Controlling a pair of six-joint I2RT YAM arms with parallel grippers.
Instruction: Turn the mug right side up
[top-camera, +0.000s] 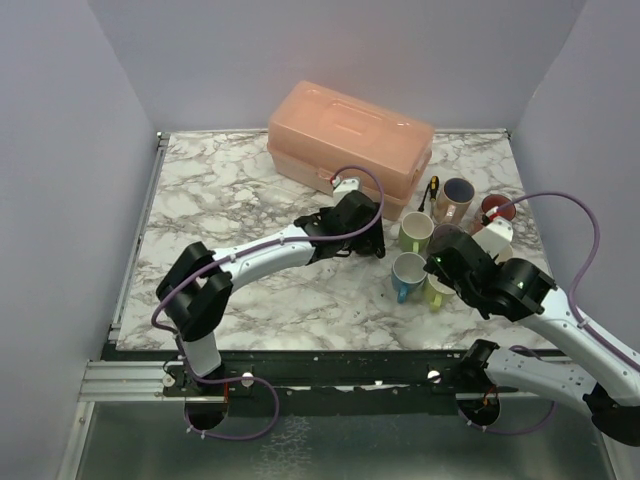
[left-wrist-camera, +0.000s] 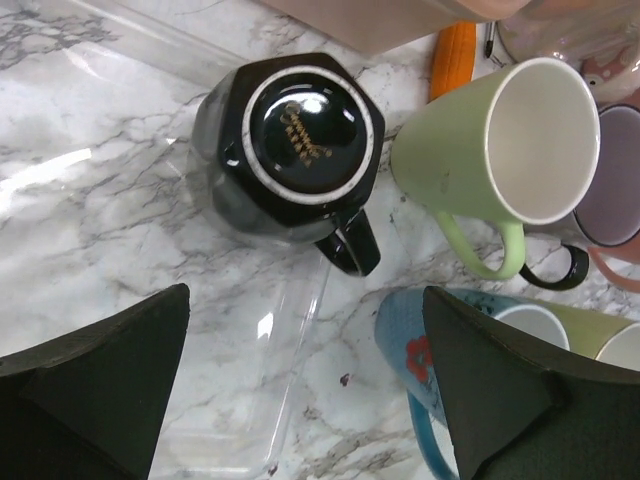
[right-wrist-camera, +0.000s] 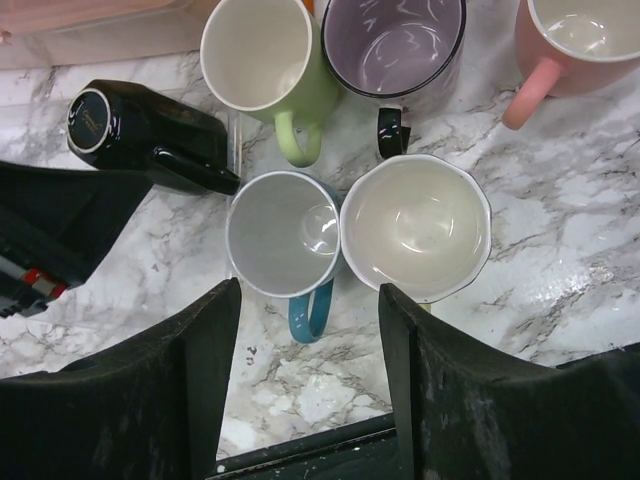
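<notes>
Next, my left gripper lowers and turns to straddle the mug's handle squarely, since the handle lies below it, slanted between the lines of its fingers.
A black mug stands upside down on the marble table, its white-ringed base with a gold logo facing up and its handle toward my left gripper. It also shows in the right wrist view. My left gripper is open and empty, just short of the mug, with the handle between the lines of its fingers. In the top view the left gripper covers the mug. My right gripper is open and empty above a cluster of upright mugs, also seen from the top.
Upright mugs crowd to the right of the black mug: a green mug, a blue mug, a cream mug, a purple mug and a pink mug. An orange toolbox stands behind, with a screwdriver beside it.
</notes>
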